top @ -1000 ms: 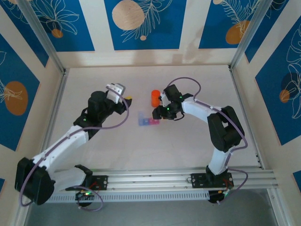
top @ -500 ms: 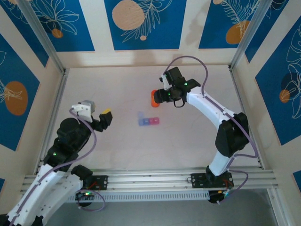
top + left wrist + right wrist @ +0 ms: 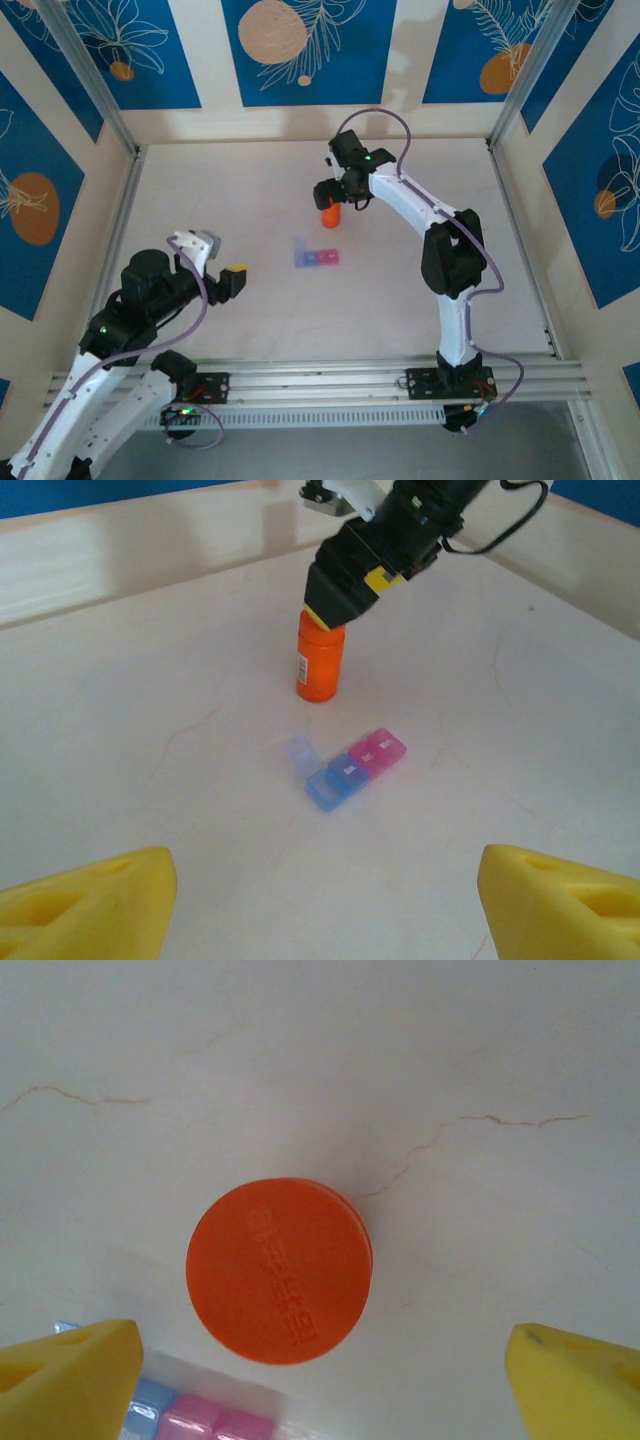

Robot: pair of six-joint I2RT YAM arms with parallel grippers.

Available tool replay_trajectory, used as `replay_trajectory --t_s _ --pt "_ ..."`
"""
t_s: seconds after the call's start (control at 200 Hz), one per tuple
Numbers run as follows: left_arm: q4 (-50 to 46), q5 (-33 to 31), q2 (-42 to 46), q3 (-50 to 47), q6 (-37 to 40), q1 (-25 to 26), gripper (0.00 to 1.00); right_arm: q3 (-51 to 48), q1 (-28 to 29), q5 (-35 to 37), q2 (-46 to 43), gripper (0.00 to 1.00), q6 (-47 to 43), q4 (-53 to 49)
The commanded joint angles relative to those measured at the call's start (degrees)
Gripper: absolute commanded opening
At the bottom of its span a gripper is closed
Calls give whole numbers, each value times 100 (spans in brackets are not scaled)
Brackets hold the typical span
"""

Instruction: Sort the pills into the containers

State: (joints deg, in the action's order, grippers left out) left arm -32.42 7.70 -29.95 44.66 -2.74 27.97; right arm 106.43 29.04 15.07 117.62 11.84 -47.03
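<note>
My open right gripper lowers its fingers to either side of the orange bottle's cap [image 3: 280, 1272] next, then closes, as the upright bottle's cap is below them.
The containers [image 3: 316, 256], a short strip of joined blue and pink boxes, lie mid-table. In the left wrist view the containers [image 3: 356, 767] have the lid at the blue end flipped up, and both pink lids are shut. An orange bottle [image 3: 330, 213] stands upright just beyond them. My right gripper [image 3: 330, 196] hovers straight above its cap [image 3: 280, 1270], open, with nothing between the fingers. My left gripper [image 3: 230, 279] is open and empty at the near left, well back from the containers. The pills are out of view.
The white tabletop [image 3: 400, 300] is boxed in by low pale walls and metal posts. An aluminium rail [image 3: 380, 380] runs along the near edge. Thin cracks mark the surface around the bottle [image 3: 470, 1125].
The left arm pulled back from the middle to the near left and its gripper opened. The right gripper moved from beside the containers to above the orange bottle and opened wide.
</note>
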Motion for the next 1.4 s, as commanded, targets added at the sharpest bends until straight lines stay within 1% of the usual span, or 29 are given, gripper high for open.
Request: replay_trajectory --t_s 0.0,0.145,0.47,0.65,0.8,0.955,1.095,1.235,1.321,1.396 --pt "-23 71 230 -162 222 -29 79 403 45 69 207 94 -59 -362" --pt "15 22 433 -331 222 -31 79 695 102 4 555 94 -94 -485" --pt "-31 -15 455 -373 259 -31 80 1227 190 157 1205 91 -15 -707" --pt "-36 -32 464 -388 261 -29 80 1327 234 189 1390 82 -32 -759" --pt "-48 -57 464 -393 265 -36 80 1315 252 215 1447 71 -34 -740" --pt "-45 -33 458 -404 265 -28 80 1292 252 208 1457 63 -80 -720" --pt "-23 58 455 -414 240 -28 80 1285 252 192 1422 53 -159 -731" --pt "66 231 447 -432 213 -29 80 1137 247 135 1177 46 -195 -671" --pt "197 422 412 -426 126 -32 80 986 243 87 898 44 -221 -639" --pt "428 616 403 -377 -4 -28 80 819 243 79 585 40 -260 -629"
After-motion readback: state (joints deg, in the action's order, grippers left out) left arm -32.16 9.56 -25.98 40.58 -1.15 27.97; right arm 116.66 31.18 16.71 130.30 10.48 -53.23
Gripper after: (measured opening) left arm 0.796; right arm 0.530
